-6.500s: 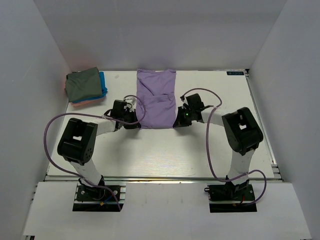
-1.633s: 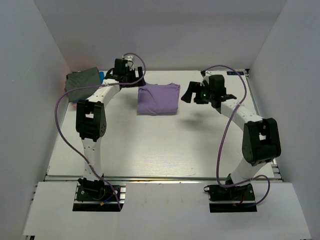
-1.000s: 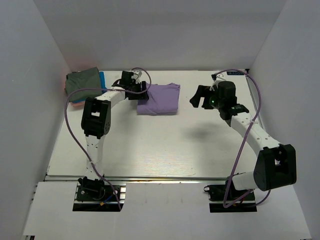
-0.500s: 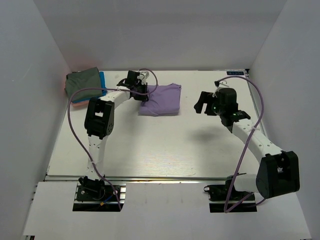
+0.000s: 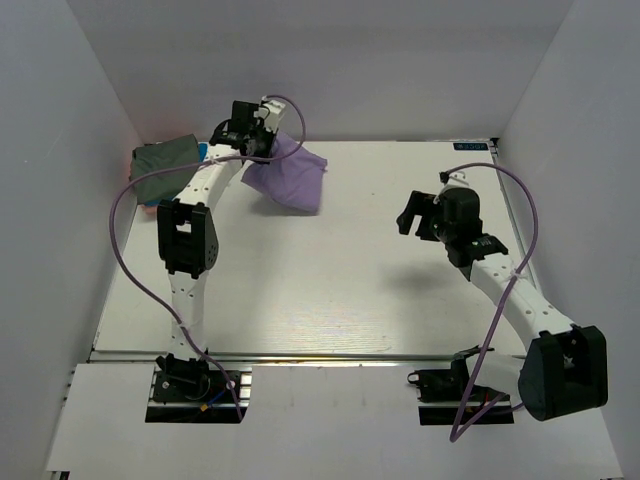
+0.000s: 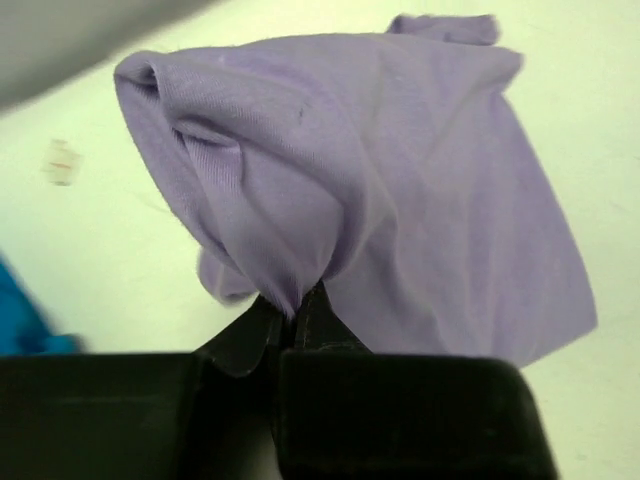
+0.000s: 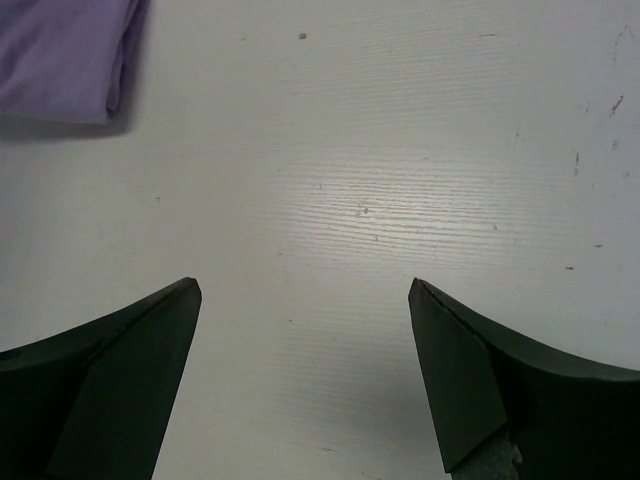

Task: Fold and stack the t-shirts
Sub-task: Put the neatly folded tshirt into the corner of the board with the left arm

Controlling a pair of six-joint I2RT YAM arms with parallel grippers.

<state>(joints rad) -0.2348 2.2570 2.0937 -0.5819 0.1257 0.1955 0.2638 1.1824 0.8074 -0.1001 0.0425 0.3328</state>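
The lavender shirt goes left in the top view with my left gripper, over the olive-grey shirt [image 5: 164, 164], and is released next, since folded t-shirts lie stacked already.
The folded lavender t-shirt [image 5: 288, 178] hangs lifted off the table at the back left, bunched and drooping; the left wrist view shows it [image 6: 380, 200] pinched at one edge. My left gripper [image 5: 262, 142] [image 6: 296, 305] is shut on that edge. A stack of folded t-shirts lies at the far left corner: olive-grey [image 5: 165, 168] on top, with blue [image 5: 203, 150] and salmon-pink [image 5: 137, 157] showing at its edges. My right gripper [image 5: 418, 217] [image 7: 305, 290] hovers open over bare table at the right, holding nothing; a corner of the lavender shirt [image 7: 60, 50] shows at its view's top left.
White walls close in the table [image 5: 330, 290] on three sides. The left arm's purple cable [image 5: 125, 240] loops out over the left side, the right arm's cable [image 5: 520, 215] over the right. A small dark label [image 5: 470, 146] sits at the back right edge.
My left gripper has shut on the lavender shirt's edge and lifted it up and leftward toward the stack. The right arm has drawn back toward the near right.
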